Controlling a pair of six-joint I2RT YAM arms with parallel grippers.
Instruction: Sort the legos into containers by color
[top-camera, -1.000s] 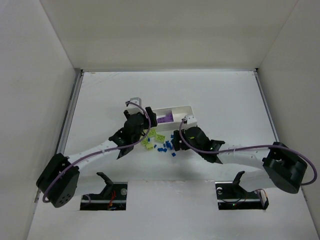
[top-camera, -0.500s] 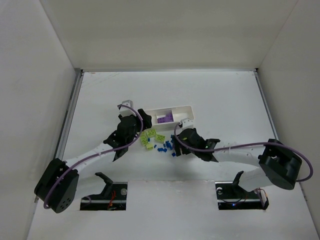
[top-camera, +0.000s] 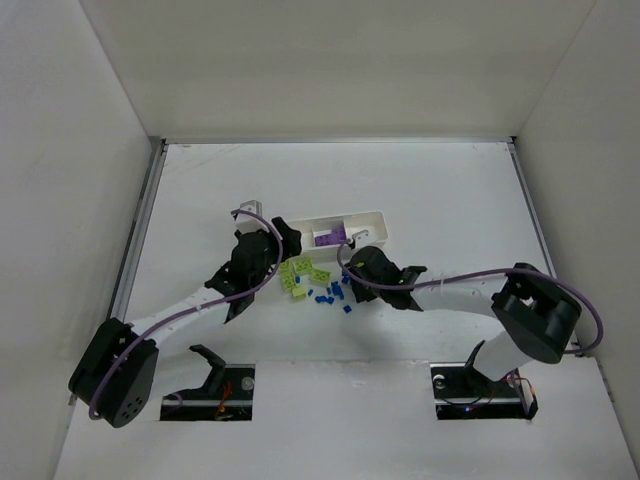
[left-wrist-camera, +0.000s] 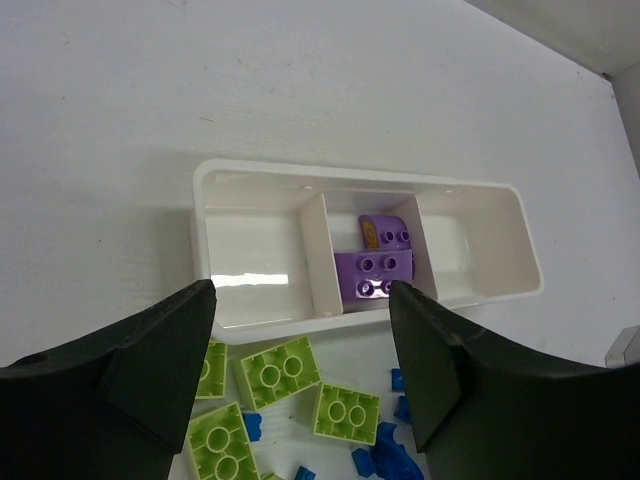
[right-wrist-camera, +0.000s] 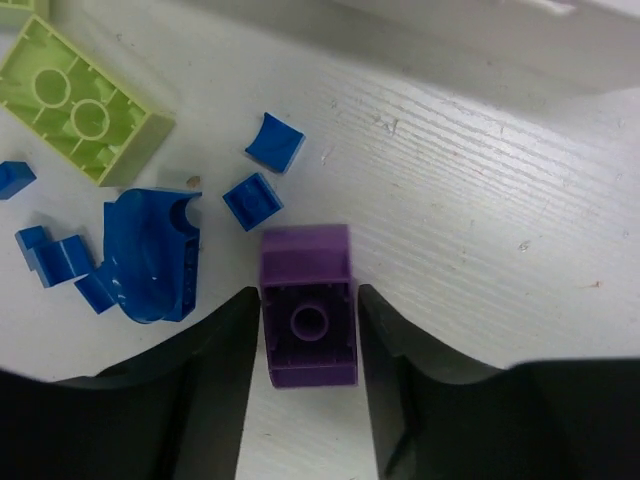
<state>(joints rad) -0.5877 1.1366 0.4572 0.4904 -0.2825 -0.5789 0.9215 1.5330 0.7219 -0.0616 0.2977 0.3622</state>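
My right gripper will next lift the purple lego, carry it outward above the matching purple legos in the container tray's middle section (top-camera: 328, 238) and let it go, since that section is farther outward.
A purple lego (right-wrist-camera: 307, 320) lies hollow side up on the table, and my right gripper (right-wrist-camera: 308, 340) is shut on it, one finger against each side. Blue legos (right-wrist-camera: 150, 255) and a lime-green lego (right-wrist-camera: 80, 105) lie to its left. My left gripper (left-wrist-camera: 300, 300) hangs open above several green legos (left-wrist-camera: 280, 372) beside the white container tray (left-wrist-camera: 350, 172). Purple legos (left-wrist-camera: 375, 275) sit in the tray's middle compartment; both end compartments look bare. From above, the left gripper (top-camera: 283, 238) and right gripper (top-camera: 350, 268) flank the brick pile (top-camera: 315, 280).
The tray (top-camera: 372, 217) stands just beyond the pile, close to both grippers. White walls enclose the table on three sides. Small blue pieces (left-wrist-camera: 395, 455) lie scattered among the green ones under the left gripper.
My right gripper has moved left to the pile and closed from wide open onto the purple lego. The left gripper has drawn back slightly left and stayed open.
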